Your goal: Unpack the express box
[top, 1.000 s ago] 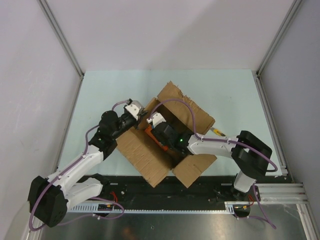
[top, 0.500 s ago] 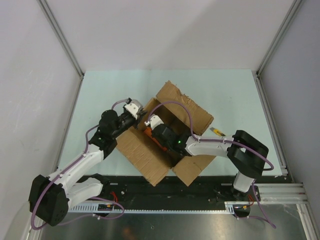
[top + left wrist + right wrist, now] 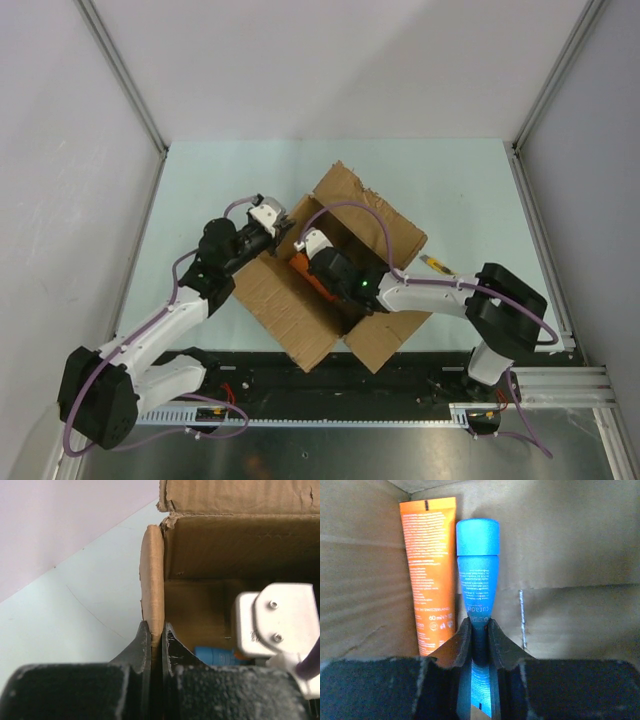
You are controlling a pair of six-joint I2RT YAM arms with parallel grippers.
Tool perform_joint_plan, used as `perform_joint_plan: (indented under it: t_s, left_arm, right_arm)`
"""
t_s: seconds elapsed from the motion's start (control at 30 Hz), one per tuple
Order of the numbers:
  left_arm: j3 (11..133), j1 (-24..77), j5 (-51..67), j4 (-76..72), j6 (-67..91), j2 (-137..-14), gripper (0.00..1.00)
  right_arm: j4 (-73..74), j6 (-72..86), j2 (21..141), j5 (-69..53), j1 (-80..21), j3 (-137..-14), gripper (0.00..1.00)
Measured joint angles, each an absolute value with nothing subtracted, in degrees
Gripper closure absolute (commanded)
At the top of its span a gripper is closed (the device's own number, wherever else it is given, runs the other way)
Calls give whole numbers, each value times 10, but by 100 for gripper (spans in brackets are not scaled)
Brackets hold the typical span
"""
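My right gripper is to lift the blue tube up from the box next, lower it past the yellow and black item and let it go. The tabletop there is bare.
The express box is a brown carton standing open in the middle of the table, its flaps spread out. My left gripper is shut on the box's upright left wall edge, and its jaws pinch the cardboard. My right gripper reaches down inside the box. In the right wrist view it is shut on a blue tube. An orange tube lies beside the blue one on the box floor. The blue tube also shows in the left wrist view.
A small yellow and black item lies on the pale green table right of the box. The right arm's white camera housing is close to the left gripper. White walls and metal frame posts enclose the table.
The right wrist has shifted slightly inside the box. The left gripper holds the box wall as before.
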State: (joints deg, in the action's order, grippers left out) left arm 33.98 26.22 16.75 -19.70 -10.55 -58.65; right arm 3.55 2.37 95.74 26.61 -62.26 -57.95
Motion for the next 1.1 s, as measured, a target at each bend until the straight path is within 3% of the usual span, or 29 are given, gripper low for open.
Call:
perform_joint_plan:
  t_s: [0.67,0.77,1.1]
  left_arm:
    - [468,262,82,-57,-65,-709,91]
    - [499,262,72,-26,-59,-739,83]
    - [561,249,66,53,-35,-786,78]
  right_arm:
    - [68,101,790,194,-528,-630,98]
    - [72,114,757,183,-508,-652,98]
    - [128,161,630,210,-318,-678,96]
